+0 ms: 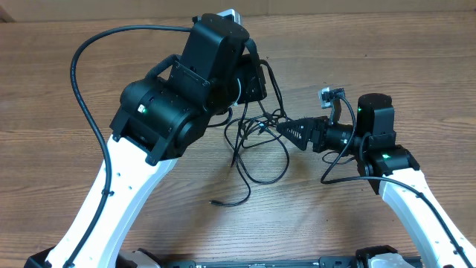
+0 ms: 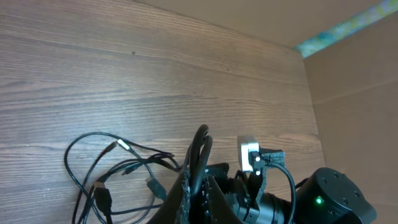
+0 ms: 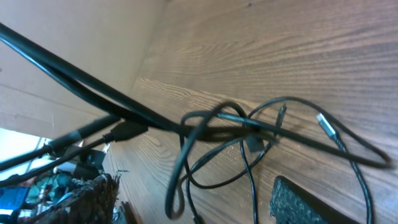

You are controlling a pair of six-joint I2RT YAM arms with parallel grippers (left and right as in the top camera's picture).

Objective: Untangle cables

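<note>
Pieces of cable lie bunched, so I will pull the cable loop away from the right gripper with my left gripper, then lower it over the wood (image 1: 213,138) beside the tangle and let it go.
The cables (image 1: 256,152) lie in a thin black tangle on the wooden table between the two arms, and one loose end trails toward the front (image 1: 216,201). The left arm (image 1: 208,67) hangs over the tangle's far side and hides its gripper from above. In the left wrist view the left gripper (image 2: 198,180) is shut on a cable loop (image 2: 202,140) that rises between its fingers. The right gripper (image 1: 286,129) points left at the tangle. It is open (image 3: 189,202), with looped strands (image 3: 186,155) crossing between its fingers (image 3: 298,205).
Small plug ends lie on the wood (image 2: 102,198) beside the left gripper. The left arm's thick black cable (image 1: 82,82) arcs over the table at the left. A cardboard wall (image 2: 360,81) stands past the table's edge. The right wrist's camera (image 1: 331,95) sits close to the tangle.
</note>
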